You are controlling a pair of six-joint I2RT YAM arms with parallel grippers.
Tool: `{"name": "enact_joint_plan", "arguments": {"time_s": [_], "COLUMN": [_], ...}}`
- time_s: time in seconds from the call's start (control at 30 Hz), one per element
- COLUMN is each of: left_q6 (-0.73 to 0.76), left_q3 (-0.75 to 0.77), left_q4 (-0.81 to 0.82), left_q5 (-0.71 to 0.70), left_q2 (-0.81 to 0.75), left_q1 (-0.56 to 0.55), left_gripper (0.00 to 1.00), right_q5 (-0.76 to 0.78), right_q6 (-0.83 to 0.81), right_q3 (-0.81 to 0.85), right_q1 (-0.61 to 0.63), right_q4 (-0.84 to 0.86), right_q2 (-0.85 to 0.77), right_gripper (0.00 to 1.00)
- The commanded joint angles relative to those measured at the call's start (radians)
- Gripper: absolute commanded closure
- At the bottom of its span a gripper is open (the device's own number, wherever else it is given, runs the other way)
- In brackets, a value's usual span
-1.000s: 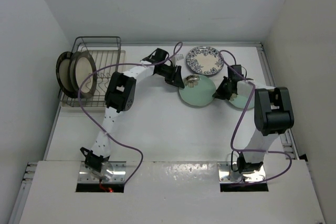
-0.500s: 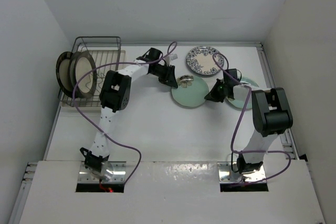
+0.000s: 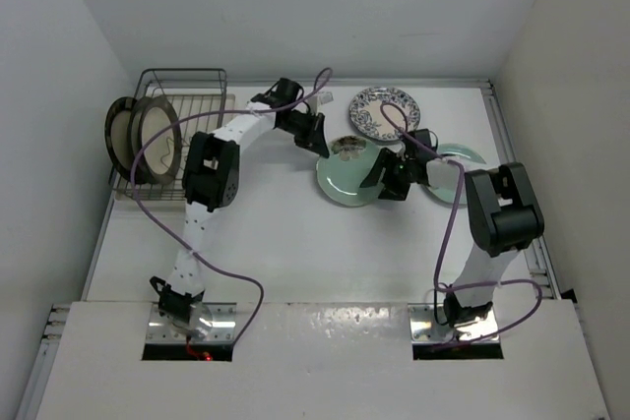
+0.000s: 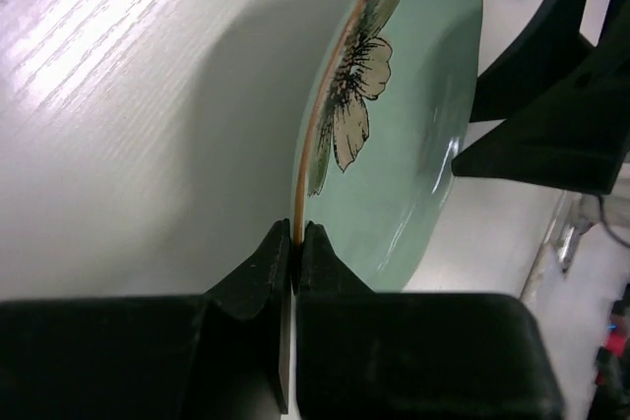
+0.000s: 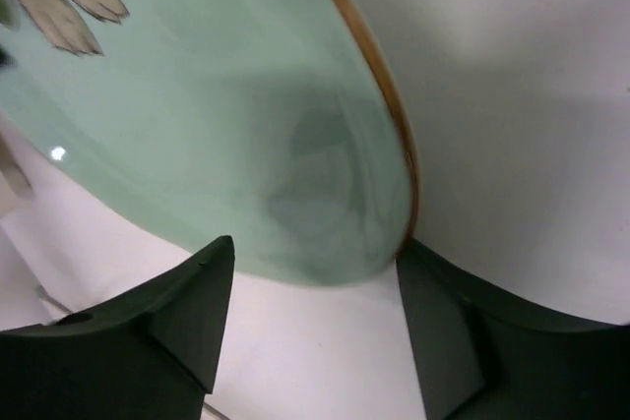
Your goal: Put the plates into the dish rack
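Note:
The rack's empty wires lie to my left gripper's left in the top view, so it should next lift across, then lower beside the standing plates to release.
A mint-green plate with a flower (image 3: 345, 184) (image 4: 404, 125) (image 5: 217, 115) lies mid-table, tilted. My left gripper (image 3: 329, 151) (image 4: 296, 243) is shut on its far-left rim. At the plate's right edge my right gripper (image 3: 375, 176) (image 5: 315, 272) stands open, the rim between its fingers and one finger (image 5: 443, 312) against it. A second mint plate (image 3: 465, 158) lies partly hidden behind the right arm. The blue-and-white plate (image 3: 384, 111) lies flat at the back. Cream-centred dark-rimmed plates (image 3: 148, 137) stand upright at the left end of the dish rack (image 3: 197, 120).
The rack's wire prongs to the right of the standing plates hold nothing. Purple cables loop over both arms. White walls close in the table at the back, left and right.
My left gripper has shut on the mint plate's rim. My right gripper has opened and let go of it. The plate has shifted left, further from the second mint plate.

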Motion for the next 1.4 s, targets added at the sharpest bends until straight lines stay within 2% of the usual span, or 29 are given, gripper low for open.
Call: {"name": "enact_joint_plan", "arguments": {"time_s": [0.0, 0.17, 0.3, 0.5, 0.53, 0.63, 0.67, 0.73, 0.77, 0.9, 0.97, 1.07, 1.17, 1.27, 1.37], "left_q6": [0.218, 0.343, 0.436, 0.533, 0.55, 0.597, 0.61, 0.642, 0.652, 0.663, 0.663, 0.653, 0.653, 0.643, 0.63], "left_q3": [0.126, 0.301, 0.353, 0.412, 0.422, 0.422, 0.422, 0.412, 0.403, 0.369, 0.337, 0.304, 0.254, 0.234, 0.203], "left_q4": [-0.135, -0.36, -0.405, -0.414, -0.414, -0.391, -0.378, -0.366, -0.365, -0.347, -0.347, -0.347, -0.347, -0.347, -0.376], "left_q5": [-0.105, -0.25, -0.423, -0.871, -1.005, -1.202, -1.332, -1.449, -1.553, -1.737, -1.791, -1.792, -1.841, -1.826, -1.801], "left_q2": [-0.156, -0.179, -0.272, -0.401, -0.412, -0.456, -0.466, -0.486, -0.495, -0.536, -0.553, -0.579, -0.589, -0.598, -0.598], "left_q1": [-0.035, -0.035, -0.035, -0.035, -0.035, -0.035, -0.035, -0.035, -0.035, -0.035, -0.035, -0.012, 0.046, 0.103, 0.114], "left_gripper": [1.0, 1.0, 1.0, 1.0, 1.0, 1.0, 1.0, 1.0, 1.0, 1.0, 1.0, 1.0, 1.0, 1.0, 1.0], "right_q5": [0.025, 0.069, 0.085, 0.063, 0.043, 0.02, 0.019, 0.017, 0.016, 0.017, 0.013, 0.01, 0.008, 0.013, 0.014], "right_q6": [-0.073, -0.108, -0.117, -0.119, -0.116, -0.108, -0.11, -0.111, -0.116, -0.125, -0.125, -0.125, -0.126, -0.12, -0.117], "right_q3": [0.018, 0.018, 0.049, 0.114, 0.124, 0.188, 0.199, 0.246, 0.256, 0.326, 0.351, 0.403, 0.431, 0.435, 0.426], "right_q1": [-0.007, -0.033, -0.046, -0.044, -0.043, -0.043, -0.04, -0.035, -0.032, -0.018, -0.017, -0.01, -0.004, -0.001, 0.0], "right_q4": [-0.097, -0.151, -0.167, -0.19, -0.196, -0.21, -0.213, -0.234, -0.245, -0.292, -0.305, -0.325, -0.34, -0.343, -0.342], "right_q2": [-0.048, -0.143, -0.167, -0.123, -0.114, -0.08, -0.072, -0.049, -0.045, -0.017, 0.001, 0.027, 0.049, 0.05, 0.05], "right_gripper": [0.32, 0.25, 0.24, 0.24, 0.24, 0.24, 0.24, 0.24, 0.24, 0.24, 0.24, 0.24, 0.24, 0.24, 0.24]}}
